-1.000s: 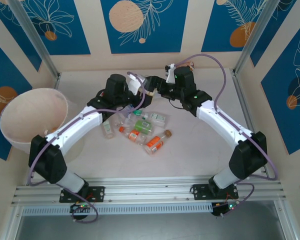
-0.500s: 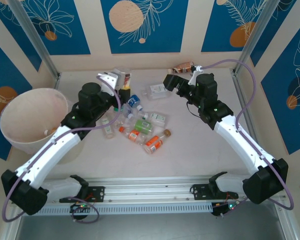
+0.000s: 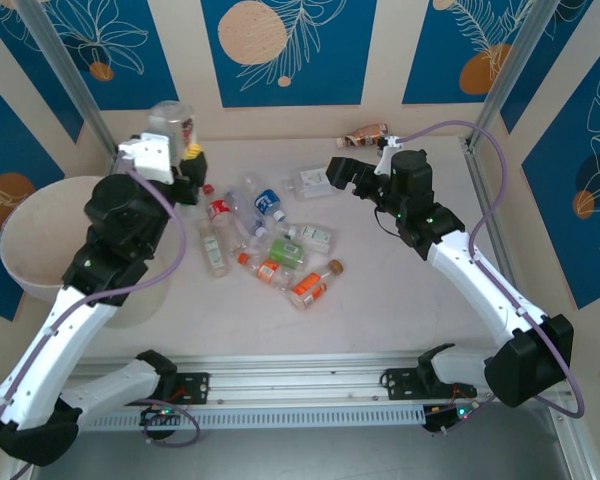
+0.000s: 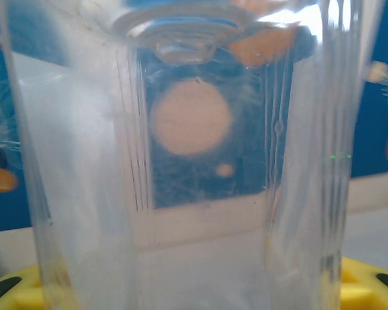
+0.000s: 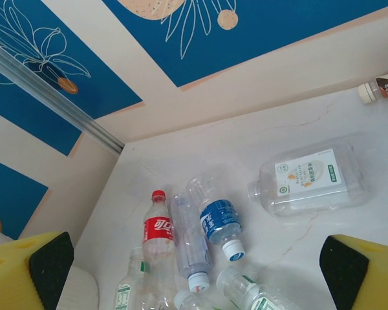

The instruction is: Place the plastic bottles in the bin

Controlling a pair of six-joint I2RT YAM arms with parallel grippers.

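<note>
I should move my left gripper away from the pile, lower it over the bin's opening (image 3: 52, 226) below and beside it, and let go of the bottle there.
My left gripper (image 3: 173, 143) is raised at the back left, shut on a clear plastic bottle (image 3: 170, 118) that stands upright above it. That bottle (image 4: 194, 161) covers the left wrist view, with the yellow fingers (image 4: 365, 284) at its lower corners. The pale pink-white bin (image 3: 25, 235) sits just left of and below this arm. Several bottles lie in a pile mid-table: red-labelled (image 3: 218, 210), blue-labelled (image 3: 268, 203), green (image 3: 285, 250), orange (image 3: 308, 287). My right gripper (image 3: 342, 170) hovers open above a wide clear bottle (image 3: 315, 181) with a white label (image 5: 310, 181).
A brown-labelled bottle (image 3: 365, 133) lies against the back wall at the right. Metal frame posts (image 3: 75, 75) stand in the back corners. The right wrist view looks down on the red-labelled (image 5: 158, 232) and blue-labelled (image 5: 220, 219) bottles between its yellow fingers (image 5: 45, 258).
The left arm has swung left and up from the pile toward the bin, carrying the clear bottle. The right arm pulled back to the right within the last second and has hardly moved since.
</note>
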